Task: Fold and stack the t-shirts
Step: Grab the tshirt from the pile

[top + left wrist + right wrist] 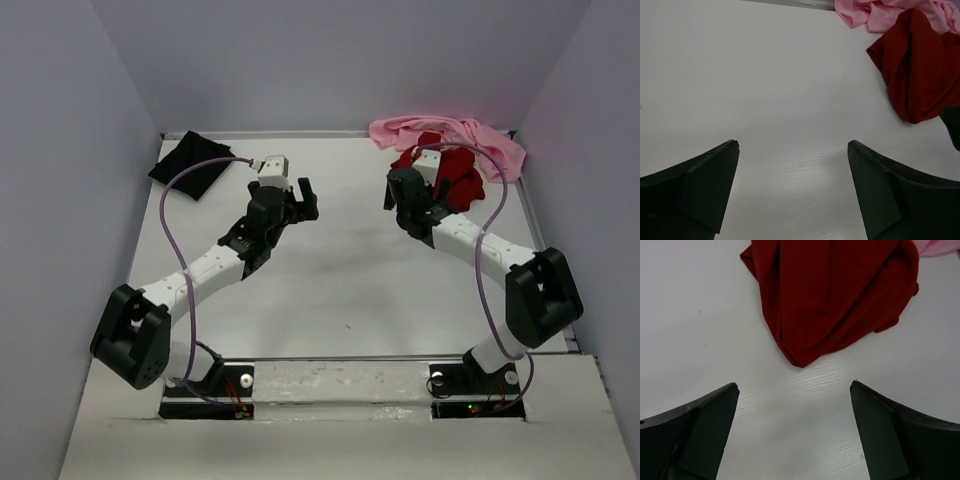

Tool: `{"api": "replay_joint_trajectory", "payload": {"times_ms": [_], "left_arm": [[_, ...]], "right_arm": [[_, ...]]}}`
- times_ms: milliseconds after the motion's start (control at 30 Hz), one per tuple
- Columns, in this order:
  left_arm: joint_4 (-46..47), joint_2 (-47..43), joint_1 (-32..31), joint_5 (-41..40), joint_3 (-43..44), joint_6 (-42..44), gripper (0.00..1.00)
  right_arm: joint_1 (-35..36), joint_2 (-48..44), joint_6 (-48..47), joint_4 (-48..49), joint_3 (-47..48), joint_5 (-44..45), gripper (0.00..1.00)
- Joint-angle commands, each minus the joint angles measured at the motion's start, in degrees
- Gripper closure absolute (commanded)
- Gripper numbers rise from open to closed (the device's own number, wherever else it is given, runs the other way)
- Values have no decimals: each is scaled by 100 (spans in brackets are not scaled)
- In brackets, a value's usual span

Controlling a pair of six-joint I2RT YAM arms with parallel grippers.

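The robot's right gripper will move down and away from the robot's base, onto the dark red t-shirt's near tip.
A crumpled dark red t-shirt (458, 176) lies at the back right of the white table, its far side lapping onto a bunched light pink t-shirt (452, 133). A black t-shirt (190, 165), folded into a small rectangle, lies at the back left. My right gripper (405, 200) hangs open just short of the red t-shirt's (830, 295) near tip, with only bare table between its fingers (794, 387). My left gripper (303, 200) is open over the middle of the table (793, 150). From there the red t-shirt (915, 65) and the pink t-shirt (880, 12) lie ahead to the right.
Grey walls close the table in on the left, back and right, with a low rim (300, 133) along the back edge. A lilac cable (175, 210) loops over each arm. White tabletop (340, 270) stretches between the two arms.
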Motion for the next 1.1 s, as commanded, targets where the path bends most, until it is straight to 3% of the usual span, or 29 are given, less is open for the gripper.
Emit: {"api": "replay_joint_trajectory", "payload": {"times_ms": [0,67,367,800,1067], "left_arm": [[136,-224,23,-122,102,-239,1],[233,-119,31,-51,153,-301,1],[242,180,40,125,339,-275,1],[216,136,207,178,216,-134,1],[224,119,576,380,75,-178,1]], "right_arm": [[-423,-144,-149,-202,328,-131,0],[-939,-75,-753,-35,398,-1197,0],[-1505,681,-1266,-1010,1646,-2407,0],[-1558,1560,-994,-1282,1823,-2549,1],[-1663,1833,-968,-1230,1858,-2637,7]]}}
